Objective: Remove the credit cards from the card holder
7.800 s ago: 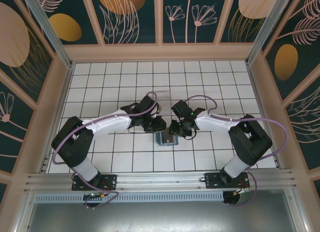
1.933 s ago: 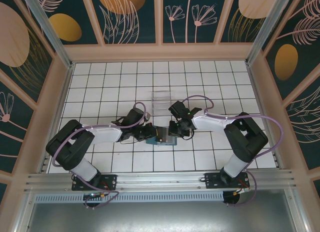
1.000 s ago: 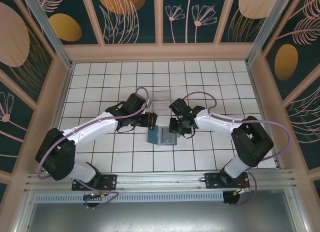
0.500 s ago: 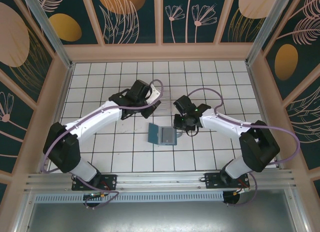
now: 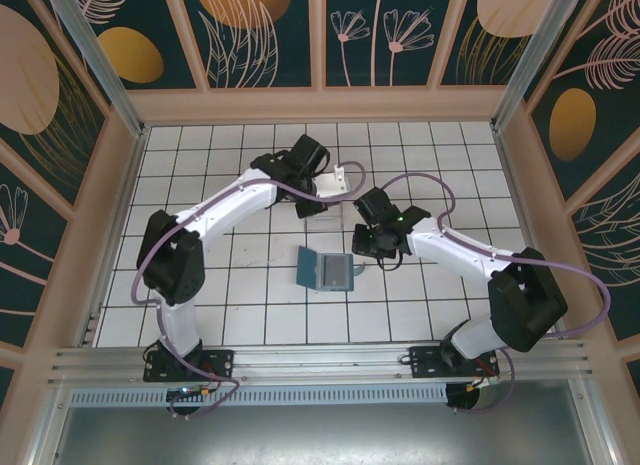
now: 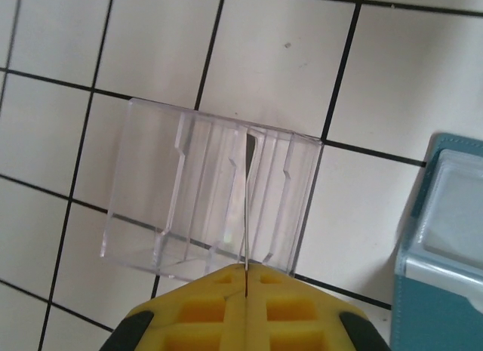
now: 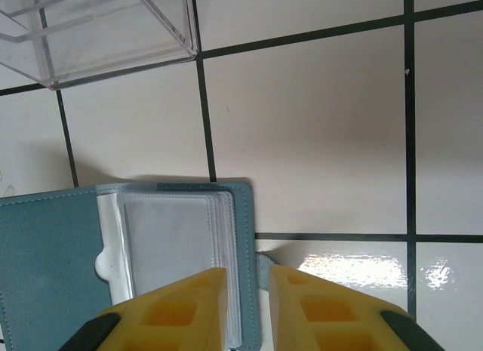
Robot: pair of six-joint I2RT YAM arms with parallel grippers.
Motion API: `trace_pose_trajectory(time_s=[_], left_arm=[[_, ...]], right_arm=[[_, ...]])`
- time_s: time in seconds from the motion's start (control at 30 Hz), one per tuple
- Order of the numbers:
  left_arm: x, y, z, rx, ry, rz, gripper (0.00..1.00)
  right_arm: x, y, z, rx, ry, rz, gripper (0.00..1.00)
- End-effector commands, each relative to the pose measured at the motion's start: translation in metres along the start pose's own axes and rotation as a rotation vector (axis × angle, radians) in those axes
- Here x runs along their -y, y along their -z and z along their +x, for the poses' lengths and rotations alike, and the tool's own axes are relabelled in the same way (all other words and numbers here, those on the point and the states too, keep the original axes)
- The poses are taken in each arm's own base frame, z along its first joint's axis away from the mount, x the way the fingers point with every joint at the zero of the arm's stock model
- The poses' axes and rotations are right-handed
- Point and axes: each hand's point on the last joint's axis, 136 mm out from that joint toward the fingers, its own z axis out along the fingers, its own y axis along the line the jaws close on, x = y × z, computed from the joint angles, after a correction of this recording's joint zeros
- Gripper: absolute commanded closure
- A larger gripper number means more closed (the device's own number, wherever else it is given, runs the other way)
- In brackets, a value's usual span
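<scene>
The left gripper turns in line next, lowers to the slots nearer the card holder and releases the credit card, which hangs at an angle to the plastic box's dividers.
My left gripper is shut on a thin dark credit card. In the left wrist view the card is edge-on, hanging over the slots of a clear plastic box. The teal card holder lies open on the tiles, its clear sleeves facing up. My right gripper hovers at the holder's right edge. Its jaws stand narrowly open astride that edge, with bare tile showing beside the right finger.
The clear box stands one tile behind the holder, between the two arms. White tiled floor lies free to the left, right and front. Wooden walls enclose the floor.
My left gripper has lifted away from the holder with the dark card and moved back to the clear box. The right gripper has shifted slightly right; the holder stayed put.
</scene>
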Motion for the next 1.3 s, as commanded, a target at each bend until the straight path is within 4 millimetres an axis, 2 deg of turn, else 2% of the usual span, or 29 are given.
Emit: trace_pose_trajectory(time_s=[0.0, 0.33, 0.6, 0.83, 1.0, 1.27], left_arm=[[0.014, -0.001, 0.013, -0.066, -0.099, 0.137, 1.0], [0.011, -0.016, 0.006, -0.094, -0.143, 0.224, 1.0], [0.001, -0.042, 0.022, -0.194, -0.143, 0.198, 1.0], [-0.003, -0.043, 0.02, -0.184, -0.138, 0.185, 1.0], [0.004, -0.043, 0.016, -0.156, -0.147, 0.228, 1.0], [0.011, -0.055, 0.023, -0.192, -0.126, 0.288, 0.99]], right_arm=[[0.004, 0.009, -0.006, 0.027, -0.001, 0.02, 0.77], [0.007, 0.011, -0.005, 0.025, -0.012, 0.022, 0.77], [0.009, 0.008, -0.003, 0.014, -0.012, 0.022, 0.77], [0.009, 0.004, -0.002, 0.006, -0.016, 0.016, 0.77], [0.009, 0.002, -0.001, 0.001, -0.014, 0.019, 0.77], [0.011, 0.0, -0.001, -0.001, -0.016, 0.023, 0.77]])
